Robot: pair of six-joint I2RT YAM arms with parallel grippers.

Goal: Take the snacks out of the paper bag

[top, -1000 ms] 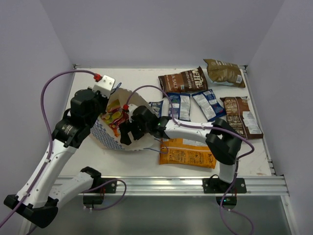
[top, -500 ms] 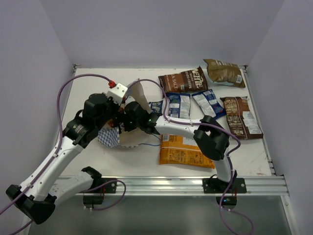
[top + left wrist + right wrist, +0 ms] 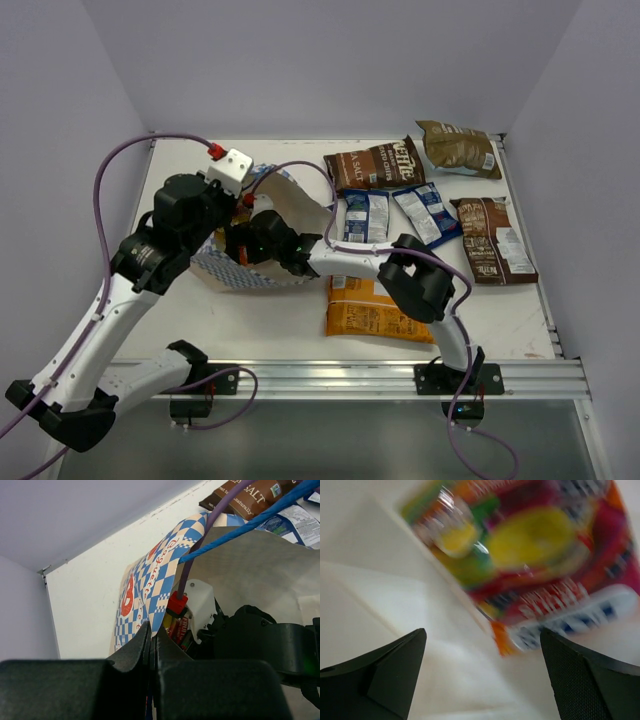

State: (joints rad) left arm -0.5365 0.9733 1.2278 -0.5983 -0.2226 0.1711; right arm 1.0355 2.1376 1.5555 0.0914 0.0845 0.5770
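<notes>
My right gripper shifts toward the right in its wrist view next, onto the small red-yellow packet's middle, since only a corner lines up between my fingertips.
The paper bag lies tipped at centre left, its blue-and-white checks and white inside showing in the left wrist view. My left gripper is shut on the bag's rim and holds the mouth open. My right gripper is open inside the bag, just short of the small red-yellow packet, not touching it. Three brown chip bags, two blue packets and the orange bag lie on the table. The third blue packet is hidden.
The right arm stretches across the table over the orange bag. A blue cord handle and a purple cable cross the bag mouth. Walls close in the table on the left, back and right.
The left gripper has pulled the bag rim a little to the right. The right gripper has pushed further left into the bag. Only bits of the packet still show from above.
</notes>
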